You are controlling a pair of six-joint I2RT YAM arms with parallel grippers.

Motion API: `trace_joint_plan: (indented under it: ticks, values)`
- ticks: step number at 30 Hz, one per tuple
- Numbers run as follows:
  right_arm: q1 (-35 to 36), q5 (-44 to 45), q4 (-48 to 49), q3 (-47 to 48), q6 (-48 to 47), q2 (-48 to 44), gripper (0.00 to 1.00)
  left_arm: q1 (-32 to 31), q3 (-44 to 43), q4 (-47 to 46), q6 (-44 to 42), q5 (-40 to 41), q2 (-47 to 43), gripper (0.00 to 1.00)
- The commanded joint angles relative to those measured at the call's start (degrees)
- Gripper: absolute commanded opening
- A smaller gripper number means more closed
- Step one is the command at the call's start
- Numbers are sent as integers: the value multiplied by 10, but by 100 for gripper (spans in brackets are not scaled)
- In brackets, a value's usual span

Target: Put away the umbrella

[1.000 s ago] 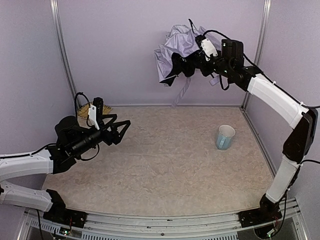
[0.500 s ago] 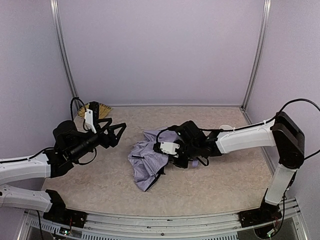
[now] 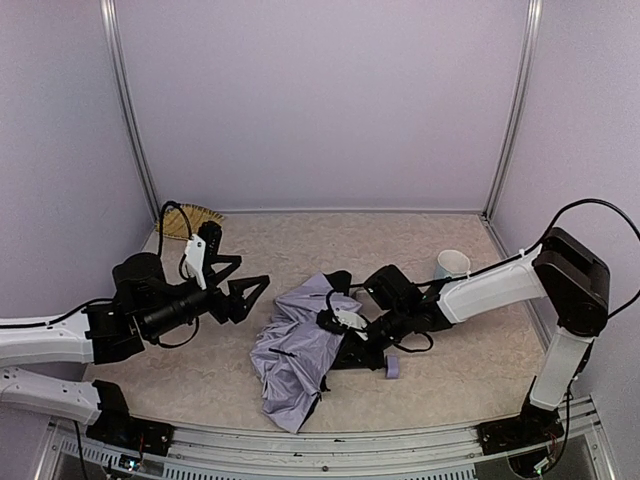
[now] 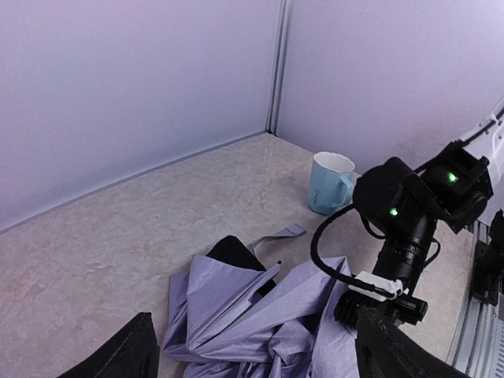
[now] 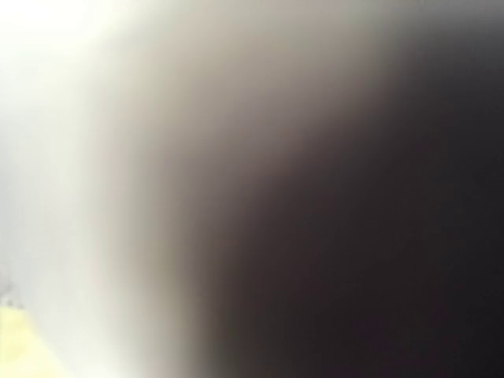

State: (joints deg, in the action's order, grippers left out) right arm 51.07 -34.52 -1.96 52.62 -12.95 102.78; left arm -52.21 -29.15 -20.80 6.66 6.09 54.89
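Note:
I will next ease my right gripper toward the umbrella's handle, which is to its right in the top view, and release the umbrella [image 3: 297, 352], since it already rests on the table.
The umbrella [image 3: 297, 352] lies crumpled on the table in front of centre, lavender fabric spread with patches of black underside. Its small lavender handle [image 3: 392, 368] points right on a thin black shaft. In the left wrist view the umbrella [image 4: 260, 315] fills the lower middle and its strap [image 4: 277, 235] trails toward the cup. My right gripper [image 3: 347, 332] is pressed into the fabric near the shaft, fingertips buried, apparently gripping it. The right wrist view is a dark blur. My left gripper [image 3: 246, 292] is open and empty, just left of the fabric.
A light-blue cup [image 3: 450, 266] stands at the right, also visible in the left wrist view [image 4: 329, 183]. A yellow woven basket [image 3: 190, 218] lies in the back left corner. Lavender walls and metal posts enclose the table.
My right arm brought the umbrella down from high at the back to the table, then dragged it nearer the front. My left gripper moved slightly right toward it.

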Motion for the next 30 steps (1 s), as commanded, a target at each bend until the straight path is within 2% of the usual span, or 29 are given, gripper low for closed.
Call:
trace_joint_plan:
  ticks: [1, 8, 11, 15, 20, 22, 25, 30]
  values:
    - [-17, -87, -5, -29, 41, -18, 0, -66, -11, 64, -28, 46, -5, 82]
    - [-40, -153, -54, -10, 24, 18, 0, -176, -28, 100, -73, 23, 36, 79]
    - [-49, -161, -84, -4, 4, 39, 0, -231, -47, 136, -129, 20, 68, 85]
    - [-52, -168, -99, -2, -9, 60, 0, -282, -74, 201, -195, 66, 123, 89]
    - [-54, -183, -116, 11, -31, 86, 0, -285, -107, 239, -222, 70, 187, 89]
    - [-55, -172, -133, 20, -42, 98, 0, -285, -105, 238, -258, 75, 203, 90]
    - [-55, -168, -154, 41, -49, 108, 0, -271, -106, 200, -324, 149, 240, 92]
    - [-55, -182, -166, 47, -36, 92, 0, -194, -140, 213, -319, 88, 310, 91]
